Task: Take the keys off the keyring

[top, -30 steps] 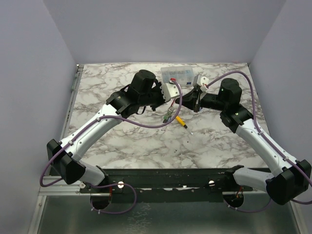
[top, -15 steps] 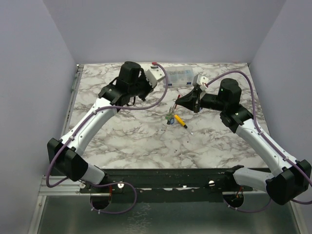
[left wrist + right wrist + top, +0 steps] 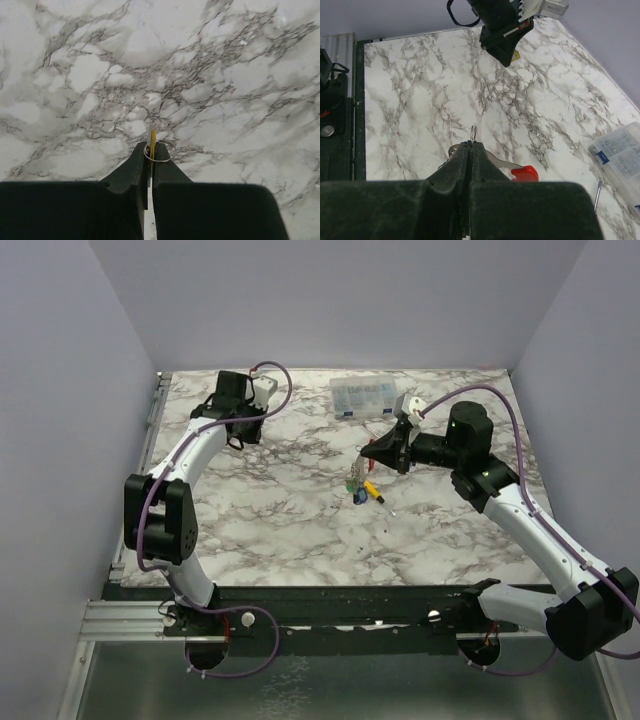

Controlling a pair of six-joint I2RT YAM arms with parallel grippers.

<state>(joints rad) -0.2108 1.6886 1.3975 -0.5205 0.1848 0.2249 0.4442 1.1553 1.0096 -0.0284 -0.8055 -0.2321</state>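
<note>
I will next lower the keyring with its silver key and yellow tag (image 3: pixel 152 140) with my left gripper toward the bare marble tabletop and let go of it, because that clear patch is below the gripper.
My right gripper (image 3: pixel 367 453) is shut on the keyring (image 3: pixel 473 133), a thin metal ring that pokes out above its closed fingertips in the right wrist view. A red-ended piece (image 3: pixel 525 173) hangs beside it. In the top view green and blue keys (image 3: pixel 355 488) dangle below this gripper, just over the table. My left gripper (image 3: pixel 243 430) is at the far back left, shut on a silver key (image 3: pixel 152 140) and a yellow tag that hang on a small keyring of their own. It also shows in the right wrist view (image 3: pixel 503 37), far from the right gripper.
A yellow-handled screwdriver (image 3: pixel 372 490) lies on the marble table (image 3: pixel 300 530) right beside the hanging keys. The clear plastic parts box (image 3: pixel 365 397) stands at the back centre and shows at the right edge of the right wrist view (image 3: pixel 620 150).
My left arm has swung away from the right gripper to the far back left, taking the small keyring, silver key and yellow tag with it. The right gripper has stayed put with the ring and remaining keys.
</note>
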